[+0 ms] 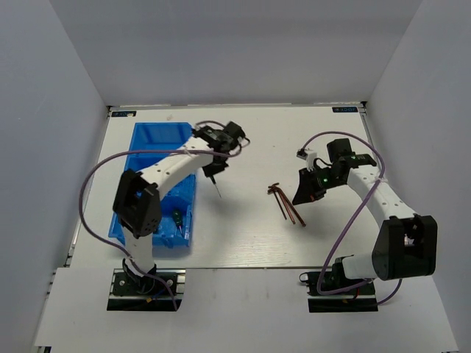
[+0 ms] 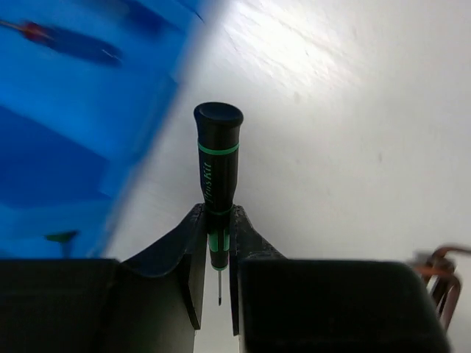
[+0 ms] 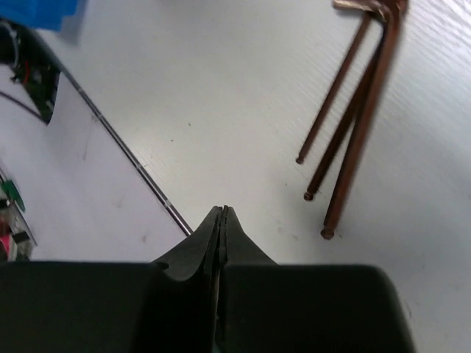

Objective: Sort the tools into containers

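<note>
My left gripper will next move the black screwdriver left in the top view, over the blue bin's section that has a blue-handled one in it, and let go.
My left gripper (image 1: 214, 168) is shut on a black precision screwdriver (image 2: 218, 158) with green bands. It holds the tool above the table just right of the blue bin (image 1: 154, 140), tip pointing toward the near edge. The left wrist view shows the bin (image 2: 59, 140) at the left, with a blue-handled screwdriver (image 2: 77, 44) inside. A green-handled screwdriver (image 1: 178, 217) lies in the bin's near compartment. Three dark-red hex keys (image 1: 288, 204) lie mid-table. My right gripper (image 1: 304, 195) is shut and empty just right of them; they also show in the right wrist view (image 3: 353, 125).
White walls close the table on the left, back and right. A thin dark strip (image 3: 125, 147) runs along the table's near edge. A purple cable loops over each arm.
</note>
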